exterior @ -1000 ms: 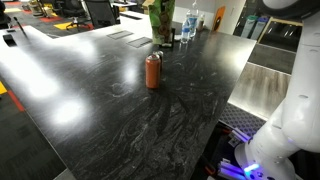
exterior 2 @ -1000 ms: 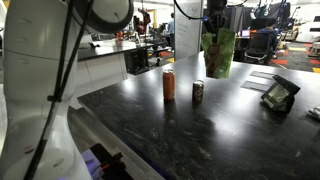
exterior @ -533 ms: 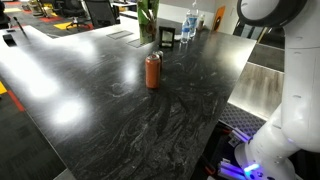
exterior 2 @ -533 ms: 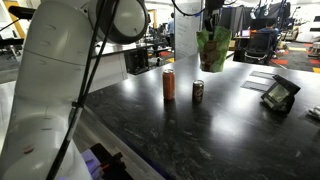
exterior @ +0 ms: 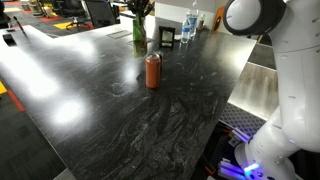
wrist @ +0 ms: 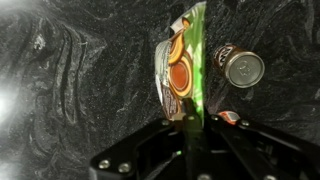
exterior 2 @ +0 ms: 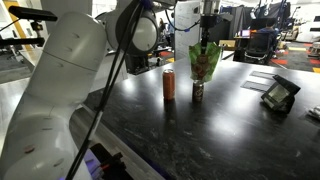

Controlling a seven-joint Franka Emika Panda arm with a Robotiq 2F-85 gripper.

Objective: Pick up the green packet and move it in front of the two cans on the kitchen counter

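Note:
I will next lower the packet (exterior: 139,26) in my gripper, which is still hanging clear, onto the bare counter (exterior: 139,68) beside the dark can below my gripper. Then I will let go of the packet's top edge.
My gripper (exterior 2: 206,38) is shut on the top edge of the green packet (exterior 2: 204,63) and holds it hanging upright over the black kitchen counter (exterior 2: 230,135). In that exterior view the packet hangs right by the short dark can (exterior 2: 198,95) and partly covers it; the orange-red can (exterior 2: 169,84) stands just beside. In an exterior view the packet (exterior: 139,26) hangs beyond the orange-red can (exterior: 153,70), next to the dark can (exterior: 166,38). The wrist view shows the packet (wrist: 180,65) running down from my gripper (wrist: 190,128), the dark can's silver top (wrist: 243,68) beside it and the orange-red can's rim (wrist: 229,117).
A clear bottle with a blue label (exterior: 188,27) stands at the far counter edge behind the dark can. A small black stand-like device (exterior 2: 278,95) sits on the counter off to the side. The counter (exterior: 100,105) drops off along its near and side edges.
My gripper has carried the green packet sideways toward the two cans and a little lower. The cans and bottle have not moved.

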